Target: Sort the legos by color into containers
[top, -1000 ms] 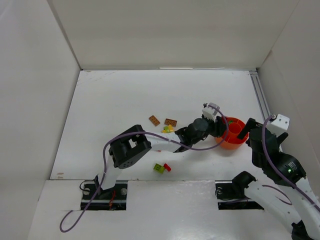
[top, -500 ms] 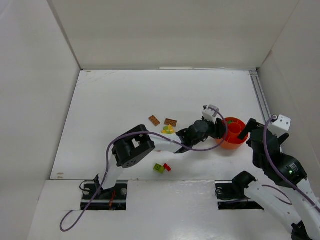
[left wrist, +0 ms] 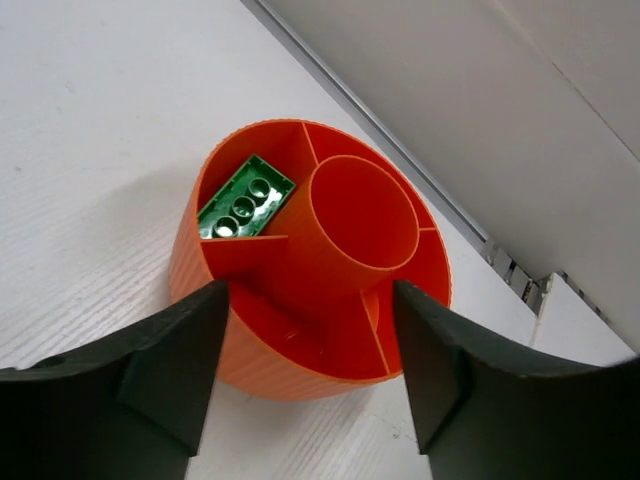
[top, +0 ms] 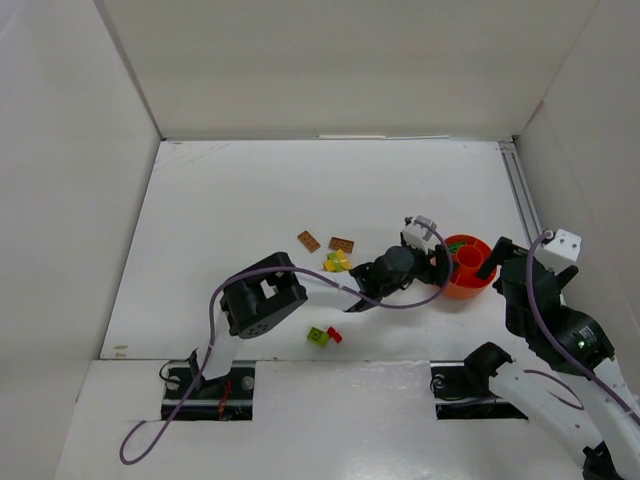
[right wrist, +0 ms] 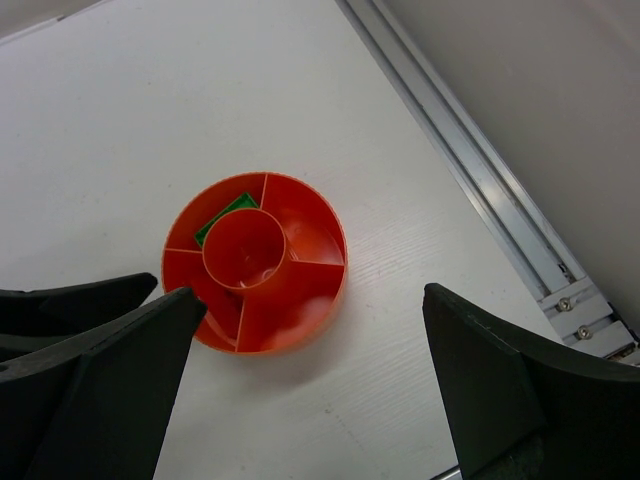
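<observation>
My right gripper will next swing across and down to the table between the lego cluster and the lime lego, below it, to its left in the top view.
The orange bowl stands right of centre. It shows in the left wrist view and the right wrist view. A dark green lego lies in one outer compartment, also seen in the right wrist view. My left gripper is open and empty at the bowl's left side, its fingers just above the bowl. My right gripper is open and empty above the bowl's right edge. Two brown legos, a yellow and lime cluster, a lime lego and a red one lie on the table.
A metal rail runs along the table's right edge by the white wall, close to the bowl. White walls stand on three sides. The left arm's purple cable loops over the table near the loose legos.
My left gripper has drawn back a little to the left and towards the near edge. The right arm has barely moved.
</observation>
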{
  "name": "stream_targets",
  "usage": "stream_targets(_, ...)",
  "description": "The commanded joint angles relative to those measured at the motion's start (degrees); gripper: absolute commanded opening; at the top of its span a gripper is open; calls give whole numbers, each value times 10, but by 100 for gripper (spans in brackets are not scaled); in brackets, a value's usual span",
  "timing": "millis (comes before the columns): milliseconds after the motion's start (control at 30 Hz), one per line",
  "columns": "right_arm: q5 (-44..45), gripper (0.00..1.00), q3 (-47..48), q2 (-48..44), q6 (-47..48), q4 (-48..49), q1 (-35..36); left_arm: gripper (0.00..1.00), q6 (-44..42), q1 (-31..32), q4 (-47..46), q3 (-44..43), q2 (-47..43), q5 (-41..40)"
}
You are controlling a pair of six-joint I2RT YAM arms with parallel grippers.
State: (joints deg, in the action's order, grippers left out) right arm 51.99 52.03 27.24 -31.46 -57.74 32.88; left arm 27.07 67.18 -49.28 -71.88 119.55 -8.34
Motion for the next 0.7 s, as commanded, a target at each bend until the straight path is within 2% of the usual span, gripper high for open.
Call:
stream_targets(0, 0, 100, 9, -5, 13, 26, -4, 65, -14, 2, -28, 23, -77, -35)
stream_targets(33, 0, 100, 9, -5, 13, 26, -4, 65, -14, 2, -28, 30, -91, -42)
stream_targets(67, 0, 100, 9, -5, 13, 26, -4, 73, -33, 2, -28, 45, -123, -49)
stream_targets(200, -5, 100, 9, 0, 25, 33, -4, 86, -57, 2, -18, 84, -212, -73)
stream_targets(233, -14, 100, 9, 5, 38, 42, -4, 96, -46, -5, 18, 89, -228, -81)
stream_targets(267, -25, 100, 9, 18, 71, 65, -4, 100, -35, -11, 36, 96, -246, -81)
stream_targets(367, -122, 100, 4, 58, 161, 132, -4, 100, 35, -63, 122, 138, -316, -40)
stream_targets(400, -154, 100, 4, 102, 207, 166, -4, 100, 51, -80, 149, 148, -349, -25)
stream_targets(467, -271, 100, 4, 154, 237, 191, -4, 100, 82, -121, 239, 186, -384, -23)
stream_targets(500, -313, 100, 4, 200, 264, 225, 3, 100, 103, -127, 271, 197, -403, -43)
stream_targets(533, -360, 100, -2, 218, 265, 242, 16, 100, 112, -127, 301, 209, -437, -103)
stream_targets(600, -371, 100, -2, 262, 272, 275, 77, 100, 136, -127, 392, 239, -469, -154)
stream_targets(667, -365, 100, -2, 287, 282, 290, 123, 100, 182, -127, 444, 269, -514, -204)
